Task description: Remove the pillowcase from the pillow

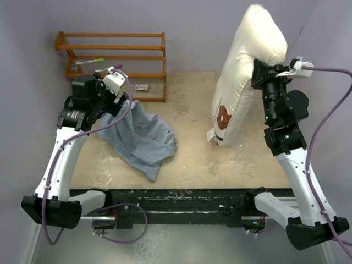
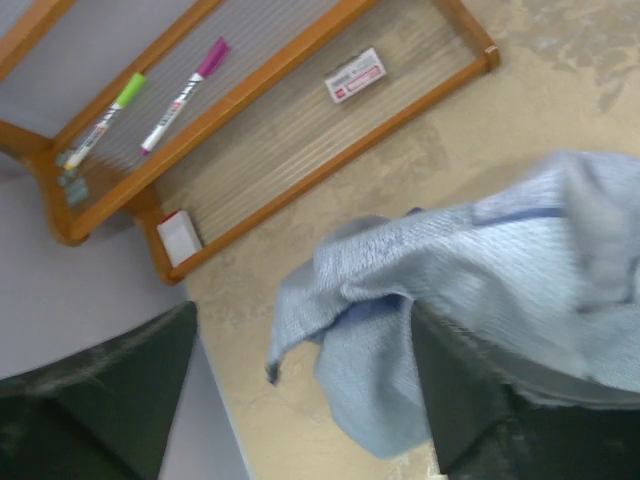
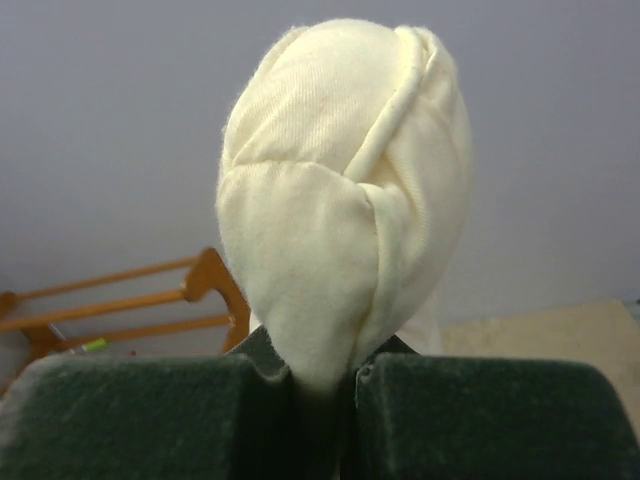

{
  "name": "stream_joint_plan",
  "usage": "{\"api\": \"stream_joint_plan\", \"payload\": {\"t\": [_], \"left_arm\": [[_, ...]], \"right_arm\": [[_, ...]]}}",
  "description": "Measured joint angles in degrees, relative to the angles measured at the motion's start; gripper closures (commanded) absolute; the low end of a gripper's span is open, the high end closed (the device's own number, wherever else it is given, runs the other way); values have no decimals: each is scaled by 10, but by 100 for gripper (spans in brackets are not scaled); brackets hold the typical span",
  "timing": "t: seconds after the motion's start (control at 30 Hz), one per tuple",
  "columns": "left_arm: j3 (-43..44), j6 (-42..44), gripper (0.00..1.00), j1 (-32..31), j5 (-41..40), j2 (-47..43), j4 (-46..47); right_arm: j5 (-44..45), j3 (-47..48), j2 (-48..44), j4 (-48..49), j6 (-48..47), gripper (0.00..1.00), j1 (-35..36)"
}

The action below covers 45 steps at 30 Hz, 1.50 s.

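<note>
My right gripper will next lower the hanging pillow to the bare tabletop below and release its upper edge, as the pillowcase [image 1: 144,137] already lies apart in a heap.
The pillowcase [image 1: 144,137] lies bare of the pillow in a crumpled blue-grey heap on the table's left half. Its upper edge reaches my left gripper [image 1: 122,102]. In the left wrist view the jaws of that gripper [image 2: 300,322] stand wide apart, and the pillowcase [image 2: 480,270] drapes against the right finger [image 2: 480,400]. The cream pillow [image 1: 242,82] hangs upright on the right, its bear face [image 1: 223,117] and white tag [image 1: 210,135] low down. My right gripper [image 1: 256,71] is shut on the pillow's upper edge. In the right wrist view the pillow [image 3: 340,200] bulges above the closed right gripper [image 3: 325,378].
A wooden rack [image 1: 110,55] stands at the back left against the wall, with markers [image 2: 182,95] on its shelf. A small eraser packet [image 1: 142,87] lies on its bottom shelf and also shows in the left wrist view [image 2: 355,75]. Purple-grey walls enclose the table.
</note>
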Motion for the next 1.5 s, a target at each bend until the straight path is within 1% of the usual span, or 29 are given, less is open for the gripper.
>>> {"api": "stream_joint_plan", "payload": {"t": [0.03, 0.1, 0.23, 0.4, 0.57, 0.6, 0.63, 0.67, 0.7, 0.73, 0.77, 0.8, 0.83, 0.87, 0.97, 1.0, 1.13, 1.3, 1.43, 1.5], "left_arm": [[7, -3, 0, 0, 9, 4, -9], [10, -9, 1, 0, 26, 11, -33], [6, -15, 1, 0, 44, 23, -74], [8, -31, 1, 0, 67, 22, -100], [16, -44, 1, 0, 81, 19, -113], [16, -45, 1, 0, 82, 17, -114], [16, -45, 1, 0, 82, 15, -114], [16, -45, 1, 0, 83, 12, -115], [16, -45, 1, 0, 84, 10, -116], [16, -45, 1, 0, 85, 8, -118], [16, -45, 1, 0, 86, 5, -119], [16, -45, 1, 0, 86, 3, -122], [16, -45, 1, 0, 87, 0, -124], [16, -45, 1, 0, 87, -2, -126], [16, -44, 1, 0, 87, -9, -129], [16, -44, 1, 0, 87, -11, -130], [13, -45, 1, 0, 87, -16, -129], [11, -59, 1, 0, 86, -18, -120], [-6, -76, 1, 0, 81, -31, -99], [-13, -83, 1, 0, 78, -39, -91]], "right_arm": [[0, -7, 1, -9, -4, 100, 0], [-2, -26, 2, -28, 0, 100, 0], [-15, -37, 24, -50, 39, 100, 0], [-48, -25, 74, -36, 153, 100, 0], [-44, -6, 82, -58, 229, 100, -4], [-37, 3, 83, -73, 240, 93, -8], [-30, 13, 85, -91, 249, 83, -14], [-24, 20, 87, -105, 258, 79, -20], [-21, 22, 88, -113, 265, 78, -26], [-21, 22, 89, -123, 270, 74, -37], [-21, 19, 90, -134, 276, 65, -48], [-20, 11, 90, -141, 282, 53, -62], [-19, -2, 90, -148, 288, 35, -76], [-12, -19, 90, -157, 291, 26, -90], [21, -58, 98, -195, 291, 4, -117], [31, -66, 102, -210, 289, 1, -121], [69, -93, 107, -295, 294, 0, -121], [86, -100, 69, -380, 302, 0, -121], [80, -100, 36, -423, 303, 0, -121], [60, -106, 20, -437, 301, 0, -120]]}}
